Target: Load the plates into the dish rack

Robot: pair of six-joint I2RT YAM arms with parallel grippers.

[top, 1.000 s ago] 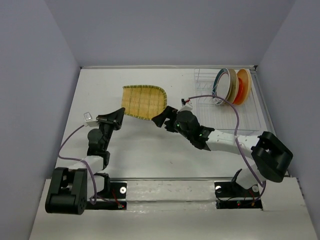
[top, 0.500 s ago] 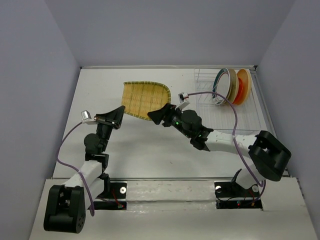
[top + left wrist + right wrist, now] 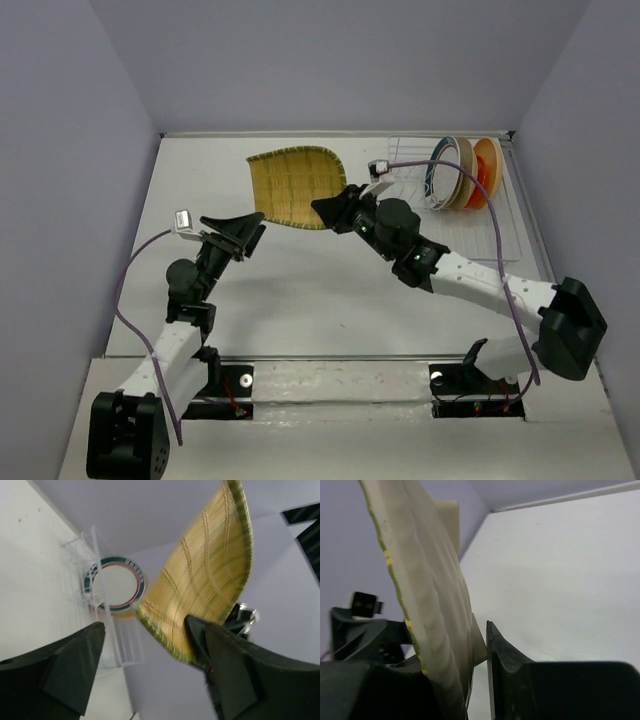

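The yellow-green plate goes to the right in the top view next. My right gripper turns and lowers to release it beside the green-rimmed plate (image 3: 447, 172), where the rack (image 3: 480, 225) stands empty.
The yellow-green ribbed fan-shaped plate (image 3: 295, 185) is tilted up off the table, and my right gripper (image 3: 335, 212) is shut on its near right edge. In the right wrist view the plate's pale underside (image 3: 430, 595) is pinched between the jaws of the right gripper (image 3: 480, 645). My left gripper (image 3: 245, 228) stands open just left of the plate, apart from it. Its wrist view shows the plate (image 3: 210, 575) beyond the left gripper (image 3: 150, 665). The wire dish rack (image 3: 480, 225) at the back right holds a green-rimmed plate (image 3: 447, 172) and an orange plate (image 3: 487, 172).
The grey walls close in the table on three sides. The rack (image 3: 107, 630) with the green-rimmed plate (image 3: 115, 582) also shows in the left wrist view. The right arm's purple cable (image 3: 480, 210) arcs over the rack.
The left gripper opened and let go of the fan-shaped plate. The right gripper closed on its edge and carried it up and toward the back right.
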